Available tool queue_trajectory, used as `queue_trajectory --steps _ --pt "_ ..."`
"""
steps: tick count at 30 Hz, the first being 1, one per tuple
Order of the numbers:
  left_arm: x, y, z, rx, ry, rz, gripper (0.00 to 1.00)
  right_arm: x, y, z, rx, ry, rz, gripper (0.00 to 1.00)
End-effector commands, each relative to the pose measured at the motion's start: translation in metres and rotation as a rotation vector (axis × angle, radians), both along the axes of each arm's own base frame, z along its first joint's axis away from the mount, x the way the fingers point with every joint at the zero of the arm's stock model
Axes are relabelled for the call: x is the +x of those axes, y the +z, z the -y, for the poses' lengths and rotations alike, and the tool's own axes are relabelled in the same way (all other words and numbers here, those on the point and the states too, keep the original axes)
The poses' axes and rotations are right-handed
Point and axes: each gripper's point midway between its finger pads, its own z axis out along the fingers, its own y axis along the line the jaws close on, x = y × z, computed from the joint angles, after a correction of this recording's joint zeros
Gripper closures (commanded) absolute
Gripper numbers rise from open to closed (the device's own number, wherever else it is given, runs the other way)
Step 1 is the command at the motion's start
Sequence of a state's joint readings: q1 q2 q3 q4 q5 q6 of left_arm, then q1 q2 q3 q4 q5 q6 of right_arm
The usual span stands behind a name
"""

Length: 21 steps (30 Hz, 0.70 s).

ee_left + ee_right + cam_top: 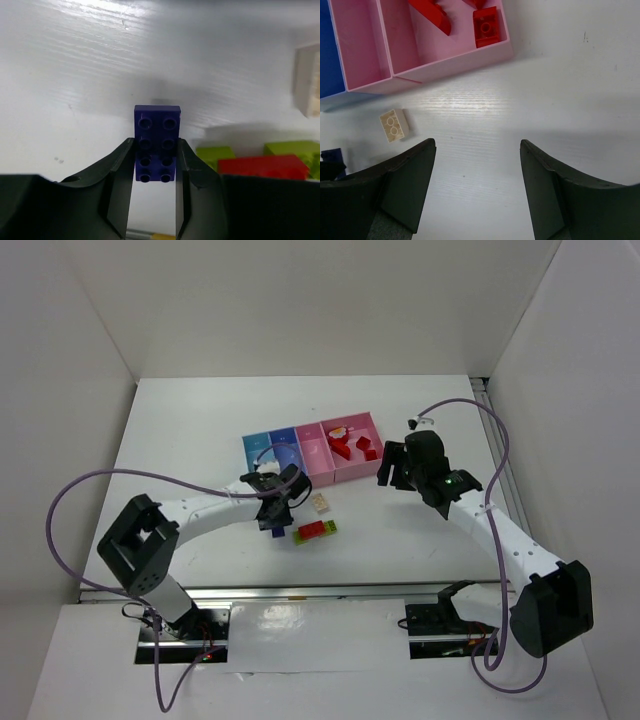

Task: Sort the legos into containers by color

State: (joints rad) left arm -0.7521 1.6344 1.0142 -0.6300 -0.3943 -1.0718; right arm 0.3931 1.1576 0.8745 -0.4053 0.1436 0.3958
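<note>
I need to raise my left gripper next and carry the purple lego outward over the light blue tray (257,447) to let it go there, since that tray is outward of my left gripper.
My left gripper (273,512) is shut on a purple lego (157,142); both fingers press its long sides, and it is just over the table in front of the containers. It also shows in the top view (275,530). A red lego on lime green legos (316,530) lies just right of it, also in the left wrist view (262,166). A beige lego (320,503) lies near the pink tray (315,452). The wider pink tray (372,468) holds red legos (486,25). My right gripper (477,150) is open and empty over bare table, right of the trays.
The light blue tray (257,452) and darker blue tray (285,448) stand at the left of the row. The beige lego (394,125) lies left of my right gripper's fingers. White walls enclose the table on three sides.
</note>
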Motion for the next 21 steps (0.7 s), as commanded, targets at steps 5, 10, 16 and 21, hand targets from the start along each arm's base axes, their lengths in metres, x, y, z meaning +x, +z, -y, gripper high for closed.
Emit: queue_trajectory --steps 5,10,16,21 --pt "0.030 0.094 -0.006 0.021 -0.013 0.203 0.95 0.007 0.013 0.001 0.006 -0.014 0.059 0.25" --pt "0.084 0.124 -0.025 0.053 0.060 0.260 0.95 0.007 0.020 0.007 -0.014 -0.038 0.059 0.25" --pt "0.125 0.115 -0.045 0.080 0.117 0.247 0.93 0.007 0.027 0.009 -0.019 -0.040 0.081 0.25" --pt "0.144 0.086 -0.050 0.051 0.105 0.193 0.83 0.005 0.025 0.010 -0.027 -0.039 0.063 0.22"
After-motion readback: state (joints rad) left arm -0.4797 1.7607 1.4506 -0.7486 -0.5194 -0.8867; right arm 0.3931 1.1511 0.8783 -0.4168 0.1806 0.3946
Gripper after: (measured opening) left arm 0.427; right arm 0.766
